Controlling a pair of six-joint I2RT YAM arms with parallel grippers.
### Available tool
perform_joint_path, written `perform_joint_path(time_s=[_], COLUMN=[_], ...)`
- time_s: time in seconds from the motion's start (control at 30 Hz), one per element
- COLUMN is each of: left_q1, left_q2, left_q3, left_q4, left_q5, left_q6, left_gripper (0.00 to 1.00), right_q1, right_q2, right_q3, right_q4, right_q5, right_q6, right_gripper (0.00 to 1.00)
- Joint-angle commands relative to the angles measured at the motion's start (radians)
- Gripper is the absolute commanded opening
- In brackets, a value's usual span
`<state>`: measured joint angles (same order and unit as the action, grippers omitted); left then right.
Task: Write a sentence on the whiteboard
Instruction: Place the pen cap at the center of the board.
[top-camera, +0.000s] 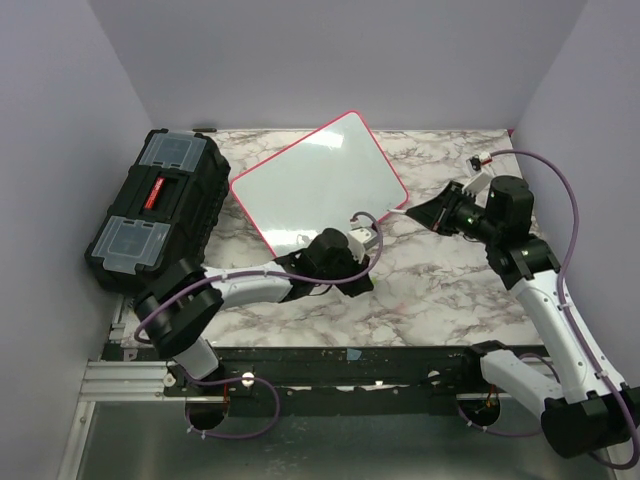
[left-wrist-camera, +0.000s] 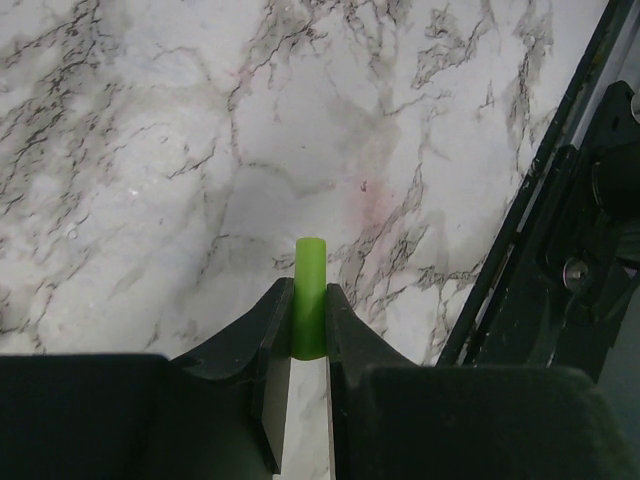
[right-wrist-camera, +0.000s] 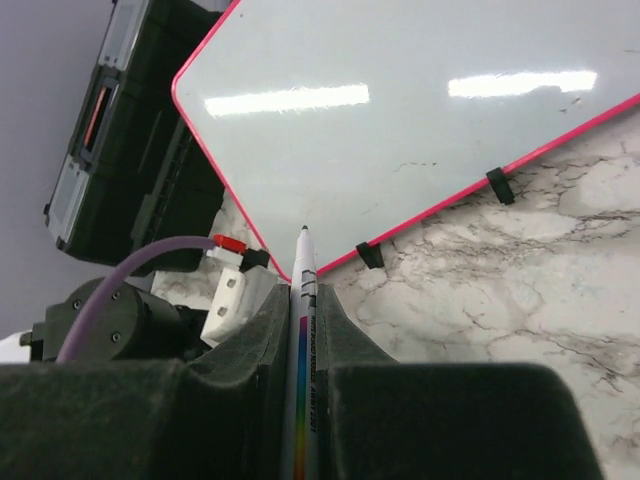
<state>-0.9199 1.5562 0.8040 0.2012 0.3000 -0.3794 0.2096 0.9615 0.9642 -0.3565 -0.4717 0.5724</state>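
The patch of bare marble off the whiteboard (left-wrist-camera: 326, 192) is clear. My left gripper will go down and move toward the right in the top view, onto that patch.
The whiteboard (top-camera: 320, 185) lies flat at the back middle of the marble table, white with a red-pink rim. It also shows in the right wrist view (right-wrist-camera: 400, 130), with only faint smudges on it; no green sentence shows. My right gripper (top-camera: 420, 213) (right-wrist-camera: 303, 300) is shut on a white marker (right-wrist-camera: 304, 265) with a rainbow stripe. The marker's bare tip points at the board's near rim, just off its right corner. My left gripper (top-camera: 352, 283) (left-wrist-camera: 309, 300) is shut on a green marker cap (left-wrist-camera: 311, 290) above bare marble, near the board's near edge.
A black toolbox (top-camera: 155, 210) (right-wrist-camera: 110, 150) lies left of the board, close to its left edge. Black clip feet (right-wrist-camera: 499, 185) stick out from the board's rim. The black base rail (left-wrist-camera: 560, 240) runs along the near table edge. Walls close in on three sides.
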Motion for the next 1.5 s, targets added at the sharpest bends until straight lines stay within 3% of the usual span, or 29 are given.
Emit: perform_joint_path(time_s=[0.0,0.17,0.37,0.77,1.07,1.27,1.47], left_q1=[-0.039,-0.08,-0.101,-0.12,-0.12,-0.112,-0.009], left_q2=[0.088,0.176,0.244,0.271,0.149,0.009,-0.138], left_q3=[0.063,0.104,0.138,0.163,0.152,0.173,0.246], left_q4=[0.139,0.157,0.15,0.129,0.061,-0.073,-0.257], left_q5=[-0.04,-0.094,-0.133,-0.151,-0.159,-0.155,-0.03], left_q6=[-0.022,-0.015,-0.007,0.019,0.061,0.144,0.211], left_gripper=[0.0,0.02,0.09,0.44,0.62,0.71,0.76], right_q1=[-0.001,0.0,0.001,0.001,0.001,0.001,0.001], right_q2=[-0.045,-0.094,-0.099,-0.104,-0.109,-0.114,-0.113], right_q3=[0.047,0.051,0.051,0.038,0.037,0.053,0.055], right_q4=[-0.068,-0.116,-0.13,-0.122,-0.122,-0.125,-0.109], right_q5=[0.165,0.341,0.377,0.374,0.372,0.369,0.356], right_q6=[-0.019,-0.019,-0.028,-0.035,-0.039,-0.047,-0.047], right_gripper=[0.01,0.01,0.01,0.01,0.0,0.01,0.01])
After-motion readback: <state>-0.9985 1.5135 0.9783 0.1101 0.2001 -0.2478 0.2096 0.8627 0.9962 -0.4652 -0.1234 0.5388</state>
